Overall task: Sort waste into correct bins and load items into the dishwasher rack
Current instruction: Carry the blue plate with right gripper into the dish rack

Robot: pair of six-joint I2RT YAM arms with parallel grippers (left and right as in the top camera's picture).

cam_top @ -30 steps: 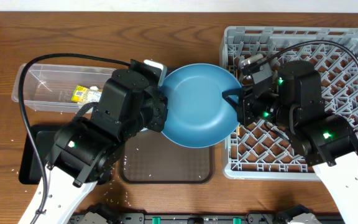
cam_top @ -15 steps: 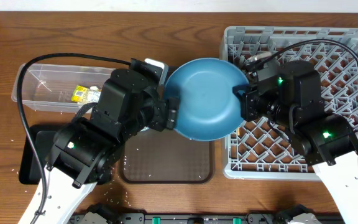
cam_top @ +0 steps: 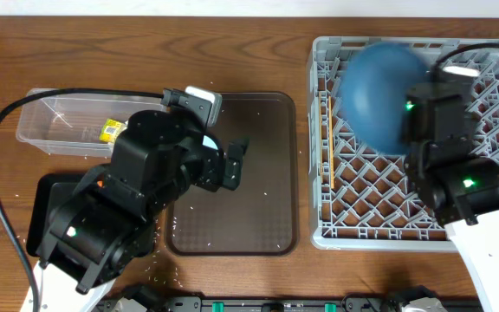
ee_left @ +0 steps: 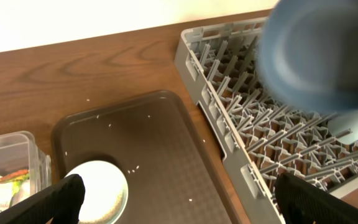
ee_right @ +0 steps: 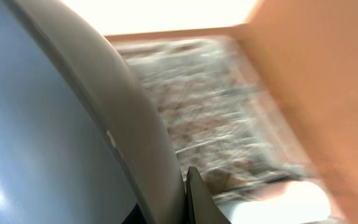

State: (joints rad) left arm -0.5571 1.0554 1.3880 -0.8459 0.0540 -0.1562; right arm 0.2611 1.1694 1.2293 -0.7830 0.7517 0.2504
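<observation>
The right gripper swings to the right in the overhead view next and lowers over the rack's far corner [cam_top: 497, 91] to release, since the bowl [cam_top: 379, 91] still hangs above the pegs.
The large blue plate [cam_top: 379, 91] hangs blurred and tilted over the back of the grey dishwasher rack [cam_top: 362, 217]. My right gripper [ee_right: 182, 186] is shut on its rim, the plate [ee_right: 55, 124] filling the left of the right wrist view. In the overhead view the right wrist hides those fingers. My left gripper [ee_left: 188, 208] stands wide open over the dark-brown serving tray [cam_top: 262, 199], holding nothing. A white bowl [ee_left: 101, 193] sits on that tray by the left finger. The clear box [cam_top: 59, 121] holds a yellow-green wrapper [cam_top: 111, 132]. The black tray [cam_top: 43, 212] lies partly under the left arm.
White rice grains [ee_left: 129, 168] are scattered over the serving tray and on the table by its front left corner. The rack's upright pegs [ee_left: 260, 124] rise under the plate. The left arm's cable loops over the clear box.
The left gripper let go of the plate, opened wide and rose a little. The right gripper carried the plate to the right, from above the serving tray to over the rack.
</observation>
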